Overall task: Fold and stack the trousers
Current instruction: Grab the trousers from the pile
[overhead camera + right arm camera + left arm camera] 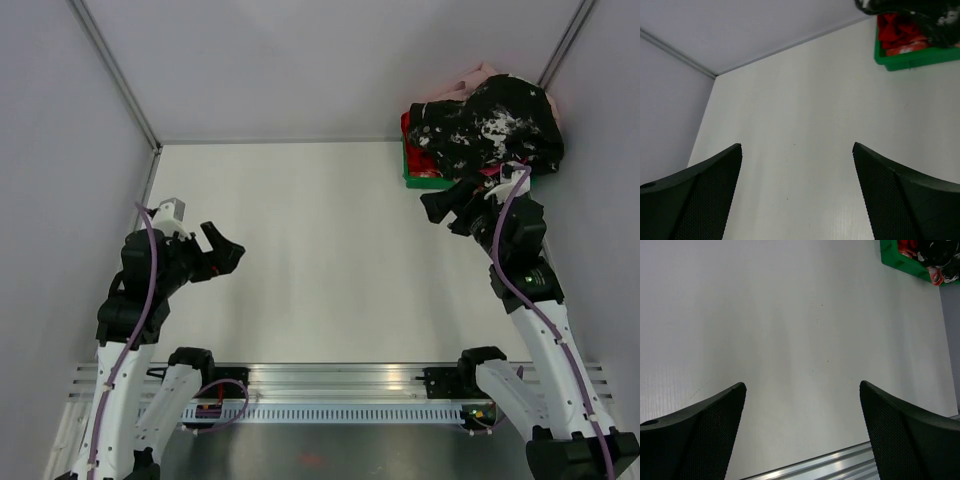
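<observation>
The trousers (495,122) are topmost on the bin, so my right gripper should turn outward over them, then go down and close on a white-blotched fold.
The black trousers (495,122) with white blotches lie bunched on top of a green bin (418,180) at the back right corner. An edge of them shows in the right wrist view (920,9) and the left wrist view (940,250). My right gripper (447,207) is open and empty, just in front of the bin, pointing left. My left gripper (222,254) is open and empty over the table's near left. Both wrist views show wide-apart fingers (705,430) (705,190) with nothing between them.
A red garment (418,150) lies in the bin under the trousers, also seen in the right wrist view (897,32). Pink cloth (470,82) shows behind the pile. White walls enclose the table; a metal rail (340,378) runs along the near edge.
</observation>
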You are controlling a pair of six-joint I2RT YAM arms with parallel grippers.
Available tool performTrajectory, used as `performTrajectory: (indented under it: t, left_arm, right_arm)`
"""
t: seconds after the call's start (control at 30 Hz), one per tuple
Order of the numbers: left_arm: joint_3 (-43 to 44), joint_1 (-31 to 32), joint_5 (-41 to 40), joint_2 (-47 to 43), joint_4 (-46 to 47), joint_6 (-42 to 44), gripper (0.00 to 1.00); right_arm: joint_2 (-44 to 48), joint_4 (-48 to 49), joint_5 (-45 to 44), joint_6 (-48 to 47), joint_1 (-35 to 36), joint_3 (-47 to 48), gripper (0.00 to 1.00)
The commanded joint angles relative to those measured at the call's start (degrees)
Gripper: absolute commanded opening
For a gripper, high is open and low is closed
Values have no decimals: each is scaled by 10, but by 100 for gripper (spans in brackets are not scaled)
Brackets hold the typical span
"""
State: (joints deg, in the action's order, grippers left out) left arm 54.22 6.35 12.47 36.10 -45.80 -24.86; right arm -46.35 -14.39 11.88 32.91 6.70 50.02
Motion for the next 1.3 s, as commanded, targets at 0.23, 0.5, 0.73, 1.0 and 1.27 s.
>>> performTrajectory:
  t: [0.23, 0.5, 0.73, 1.0, 1.27]
  left_arm:
    - [-7, -1, 19, -1, 84, 17, 100]
    - [-31, -1, 5, -52, 80, 41, 100]
    - [-29, -1, -13, -49, 68, 65, 100]
    - [-28, -1, 6, -25, 80, 63, 100]
    - [-14, -1, 32, -24, 68, 56, 100]
  right_arm:
    - [-296, -203, -342, -12, -3, 366, 98]
    - [-491, -155, -350, 58, -38, 553, 98]
    - [-550, -187, -401, 88, -80, 589, 98]
    - [-591, -141, -358, 66, -102, 562, 98]
    - [-670, -140, -321, 61, -114, 628, 52]
